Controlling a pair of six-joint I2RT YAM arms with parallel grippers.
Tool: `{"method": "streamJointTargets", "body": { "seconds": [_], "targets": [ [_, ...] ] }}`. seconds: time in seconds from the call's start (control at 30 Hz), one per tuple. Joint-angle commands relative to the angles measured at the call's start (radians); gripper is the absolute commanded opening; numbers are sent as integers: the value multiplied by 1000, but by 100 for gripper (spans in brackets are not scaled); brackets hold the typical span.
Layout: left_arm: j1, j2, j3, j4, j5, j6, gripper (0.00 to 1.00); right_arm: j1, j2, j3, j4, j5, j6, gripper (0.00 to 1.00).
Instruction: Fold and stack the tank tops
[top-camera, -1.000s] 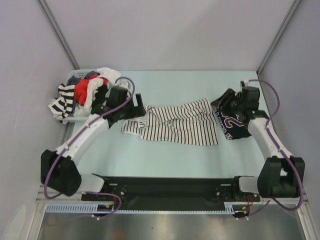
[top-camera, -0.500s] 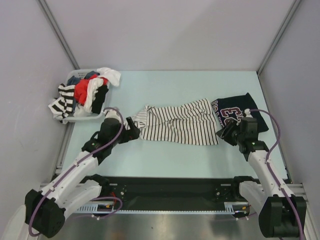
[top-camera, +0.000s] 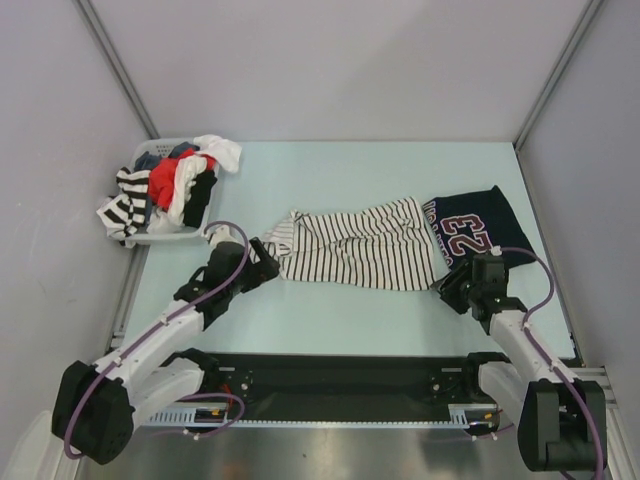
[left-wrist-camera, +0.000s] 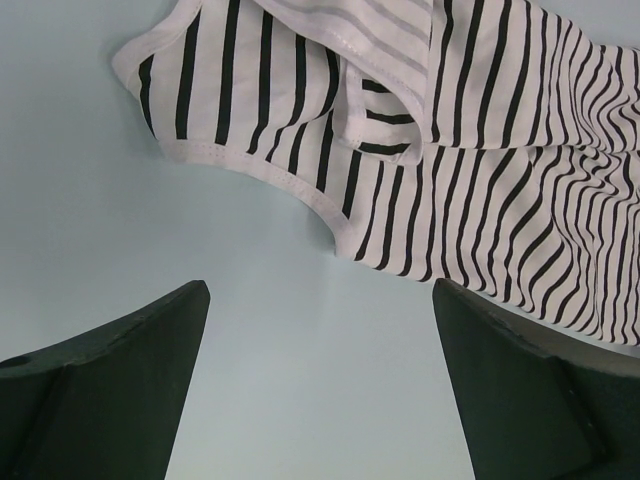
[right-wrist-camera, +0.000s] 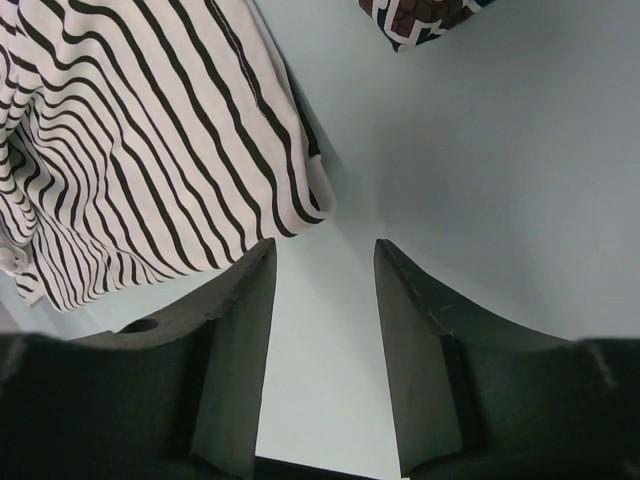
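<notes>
The striped tank top's near corner, where the armhole trim ends, juts out uncovered just ahead of the open fingers. My left gripper needs to move down onto that corner.
The white tank top with thin dark stripes (top-camera: 355, 245) lies spread and wrinkled across the middle of the table. The dark navy tank top with maroon trim and a "23" (top-camera: 475, 228) lies flat just right of it, the edges meeting. My left gripper (top-camera: 265, 262) hovers at the striped top's left end, open wide over bare table (left-wrist-camera: 320, 288), with the strap and armhole (left-wrist-camera: 300, 160) just ahead. My right gripper (top-camera: 452, 290) hovers by the striped top's near right corner (right-wrist-camera: 300, 200), partly open with nothing between its fingers (right-wrist-camera: 325, 246). A navy corner (right-wrist-camera: 420, 20) shows beyond.
A white basket (top-camera: 160, 238) heaped with mixed clothes stands at the back left corner. Grey walls and metal posts close in the table's sides and back. The black base rail (top-camera: 340, 375) runs along the near edge.
Both arms have drawn back toward the near side. The right gripper has come off the navy top, which now lies flat showing its number. The left gripper stayed close to the striped top's left end.
</notes>
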Motion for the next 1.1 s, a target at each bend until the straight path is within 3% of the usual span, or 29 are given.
{"method": "streamJointTargets", "body": {
  "seconds": [0.0, 0.27, 0.37, 0.4, 0.47, 0.77, 0.9, 1.07],
  "targets": [
    [6, 29, -13, 79, 7, -61, 99, -1, 28, -16, 122, 14, 68, 50],
    [6, 115, -39, 156, 61, -108, 94, -1, 178, -9, 241, 11, 76, 38],
    [4, 156, -59, 214, 100, -131, 90, -1, 201, -12, 254, 11, 82, 22],
    [4, 173, -64, 242, 123, -143, 88, -1, 199, -15, 293, 8, 85, 10],
    [1, 224, -68, 286, 145, -150, 79, -1, 199, -16, 295, 9, 85, 0],
    [-20, 419, 21, 328, 160, -130, 49, -1, 189, -3, 283, -4, 71, 0],
    [-28, 488, 68, 314, 151, -133, 51, -1, 187, -1, 286, -14, 68, 0],
    [-42, 466, 41, 334, 128, -165, 57, -1, 181, 4, 275, -17, 59, 0]
  ]
}}
